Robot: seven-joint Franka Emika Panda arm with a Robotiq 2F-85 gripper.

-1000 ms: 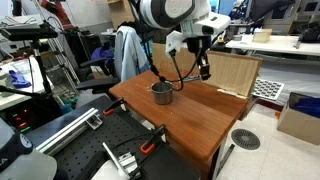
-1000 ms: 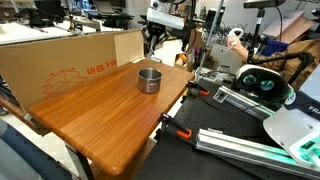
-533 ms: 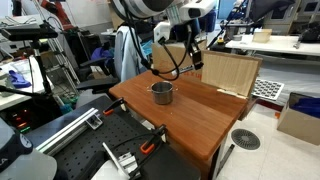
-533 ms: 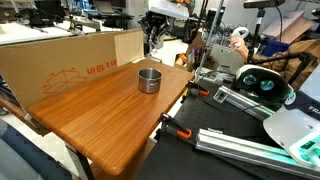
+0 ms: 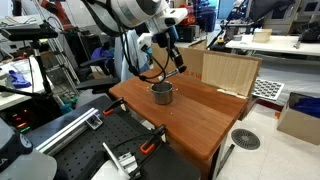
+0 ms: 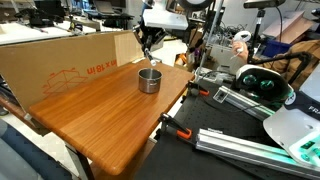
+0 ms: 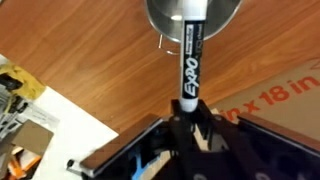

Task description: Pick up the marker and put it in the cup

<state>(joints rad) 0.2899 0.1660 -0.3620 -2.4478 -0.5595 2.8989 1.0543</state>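
Note:
The marker's far end is over the cup's opening [image 6: 150, 73] [image 7: 218, 9] and the gripper's fingers are still above it, so next I should lower my gripper toward the cup's opening and release the marker.
My gripper [image 7: 190, 118] is shut on the marker [image 7: 192, 58], a white stick with a black lettered band. In the wrist view the marker points away from the jaws, and its far end overlaps the mouth of the shiny grey metal cup [image 7: 222, 12]. The cup stands on the wooden table in both exterior views [image 5: 161, 93] [image 6: 149, 80]. The gripper hangs a little above the cup in both exterior views [image 5: 176, 58] [image 6: 148, 50]. The marker is too small to make out clearly there.
The wooden table [image 5: 212, 115] [image 6: 100, 125] carries only the cup. A cardboard box stands along its far side [image 5: 228, 72] [image 6: 60, 60] and shows in the wrist view [image 7: 292, 100]. Metal rails and clamps [image 6: 180, 130] lie beside the table edge.
The arm has swung across the table towards the cup, carrying the marker. It now hangs over the cup instead of off to its side.

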